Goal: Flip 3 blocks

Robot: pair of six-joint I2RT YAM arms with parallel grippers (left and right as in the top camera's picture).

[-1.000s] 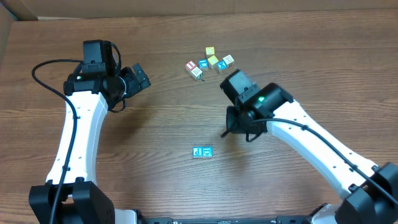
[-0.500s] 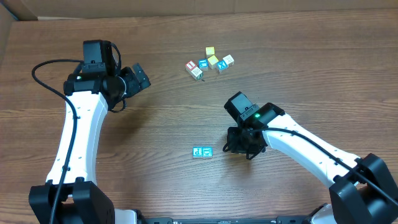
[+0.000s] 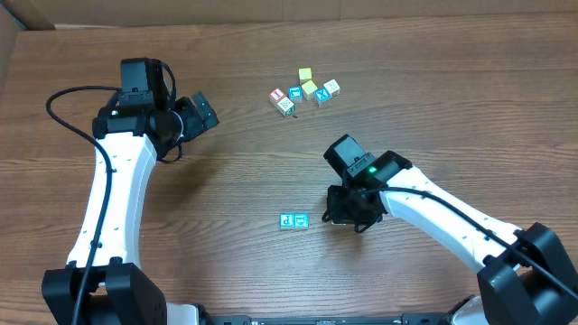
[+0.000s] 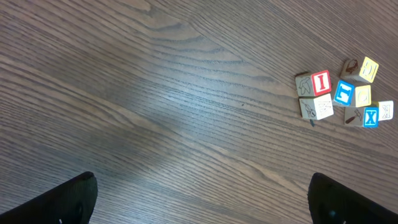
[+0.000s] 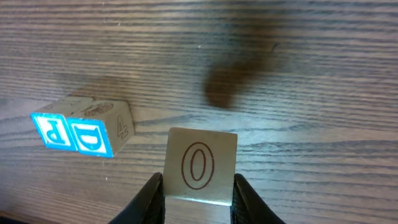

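Note:
My right gripper eases slightly toward the D block next, rising a little, and releases the pale block there, because bare wood lies open beside the D block.
A pale wooden block with a red "O" [image 5: 200,165] sits between the fingers of my right gripper [image 5: 198,188], which is shut on it just above the table. In the overhead view this gripper [image 3: 348,212] hides the O block. To its left two blocks lie side by side and touching: one with a blue "P" face [image 5: 53,129] [image 3: 287,219] and one with a blue "D" face [image 5: 93,135] [image 3: 301,220]. My left gripper [image 4: 202,193] [image 3: 200,113] hangs wide open over bare wood at the far left, holding nothing.
A cluster of several other cubes [image 3: 305,90] lies at the far middle of the table, among them a red "I" cube [image 4: 320,82] and a blue "X" cube [image 4: 370,117]. A cardboard box edge [image 3: 27,13] shows at the far left corner.
My right arm has come back and down towards the P and D blocks with the O block in its grip, then almost stopped. The left arm has not moved.

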